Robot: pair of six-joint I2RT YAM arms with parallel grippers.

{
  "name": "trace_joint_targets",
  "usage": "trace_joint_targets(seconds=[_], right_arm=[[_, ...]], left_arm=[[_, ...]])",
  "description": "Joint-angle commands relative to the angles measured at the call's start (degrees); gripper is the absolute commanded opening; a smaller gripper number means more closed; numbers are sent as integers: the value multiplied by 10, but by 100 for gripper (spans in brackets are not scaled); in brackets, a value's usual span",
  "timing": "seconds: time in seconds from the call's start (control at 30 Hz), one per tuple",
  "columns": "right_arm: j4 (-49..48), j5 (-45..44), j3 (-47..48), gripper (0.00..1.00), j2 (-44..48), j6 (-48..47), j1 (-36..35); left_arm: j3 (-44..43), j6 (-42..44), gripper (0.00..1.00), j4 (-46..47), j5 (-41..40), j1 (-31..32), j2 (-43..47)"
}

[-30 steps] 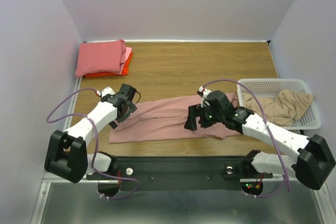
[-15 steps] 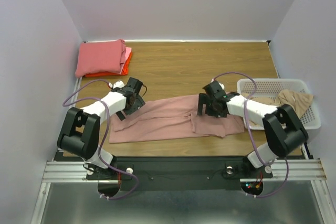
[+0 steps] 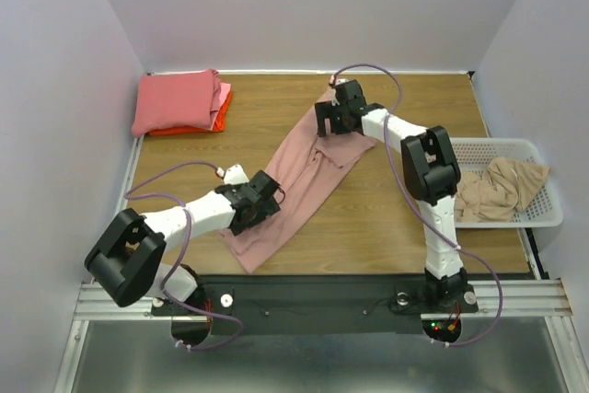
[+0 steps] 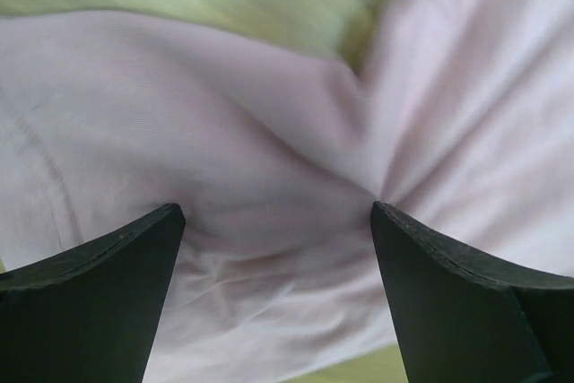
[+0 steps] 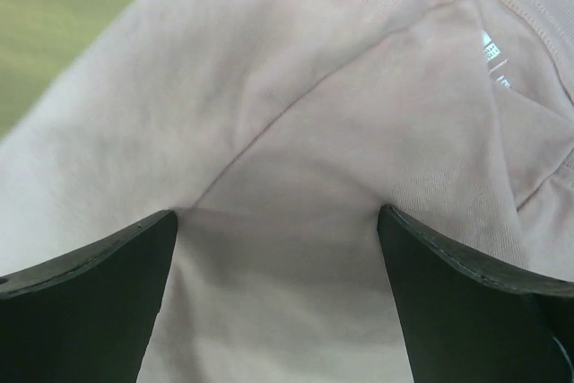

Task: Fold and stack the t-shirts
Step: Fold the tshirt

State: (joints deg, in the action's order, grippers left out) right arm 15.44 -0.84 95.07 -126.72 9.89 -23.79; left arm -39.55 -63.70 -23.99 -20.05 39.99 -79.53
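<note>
My left gripper is going to sweep back and toward the right in the top view to straighten the diagonal pink t-shirt. Then it will close on the t-shirt's hem corner by my forearm.
A dusty pink t-shirt (image 3: 299, 177) lies as a long folded strip, running diagonally from the far middle of the table to the near left. My left gripper (image 3: 262, 204) is down on its near end; in the left wrist view (image 4: 273, 213) the jaws stand wide apart with wrinkled pink cloth (image 4: 269, 132) between them. My right gripper (image 3: 331, 117) is down on the far end; in the right wrist view (image 5: 278, 213) the jaws are also wide apart over the cloth (image 5: 296, 132), near the collar and label. Neither gripper holds anything.
A stack of folded shirts (image 3: 179, 101), coral-red on top of pink and orange, sits at the back left corner. A white mesh basket (image 3: 538, 218) at the right edge holds a crumpled tan shirt (image 3: 502, 186). Walls close in the left, back and right.
The pink strip has swung from lying along the front edge to a diagonal. My right gripper moved to the far middle with its end; my left gripper moved right and nearer.
</note>
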Motion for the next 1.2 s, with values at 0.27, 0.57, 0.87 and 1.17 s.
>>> trace_joint_targets(seconds=[0.27,0.57,0.87,1.17], right_arm=[[12,236,263,100,-262,9,26],[6,262,431,100,-361,60,27],[3,265,391,100,-248,50,28],[4,234,310,100,-71,10,28]], left_arm=[[23,-221,98,11,187,197,-92],[-101,-205,98,-23,141,249,-168],[-200,-175,98,-126,35,268,-115],[-170,-138,98,-207,-14,269,-12]])
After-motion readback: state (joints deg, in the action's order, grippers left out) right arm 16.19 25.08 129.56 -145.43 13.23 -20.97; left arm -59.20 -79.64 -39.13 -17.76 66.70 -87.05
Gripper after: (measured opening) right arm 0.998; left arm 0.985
